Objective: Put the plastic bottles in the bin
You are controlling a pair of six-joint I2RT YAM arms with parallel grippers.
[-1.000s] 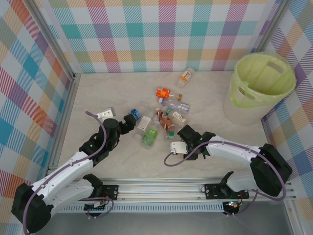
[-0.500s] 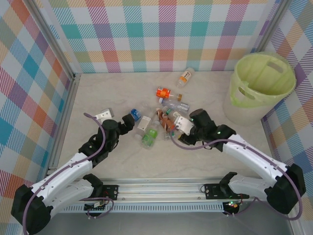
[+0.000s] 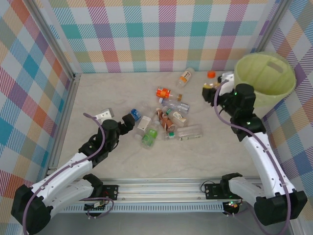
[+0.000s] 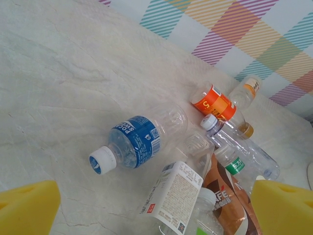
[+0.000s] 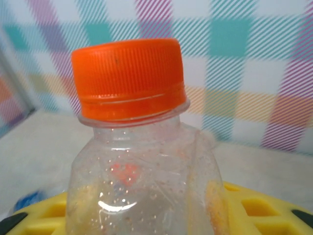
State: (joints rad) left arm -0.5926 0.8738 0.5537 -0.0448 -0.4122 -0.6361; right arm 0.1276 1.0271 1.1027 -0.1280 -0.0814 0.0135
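Observation:
The clear bottle still hangs beside the bin, so my right gripper will swing over the bin's rim next and turn above the bin's lime-green opening (image 3: pixel 266 73) to release it.
Several plastic bottles (image 3: pixel 166 117) lie in a heap mid-table, and one with an orange label (image 3: pixel 186 77) lies farther back. My right gripper (image 3: pixel 218 84) is raised beside the left rim of the bin (image 3: pixel 266 81), a pale bucket with a lime-green liner. It is shut on a clear bottle with an orange cap (image 5: pixel 128 78). My left gripper (image 4: pixel 156 210) stands open low over the heap's left side. A blue-labelled bottle (image 4: pixel 134 142) and a white-labelled bottle (image 4: pixel 178 196) lie just ahead of its yellow fingertips (image 4: pixel 27 205).
A small white camera mount sits on my left arm's wrist. Plaid walls close in the table on three sides. A metal rail (image 3: pixel 161 188) runs along the near edge. One clear bottle (image 3: pixel 190 132) lies at the heap's right side.
My right arm has lifted the orange-capped bottle from the near side of the heap and swung it back and right, up to the bin's rim. The left arm has barely moved.

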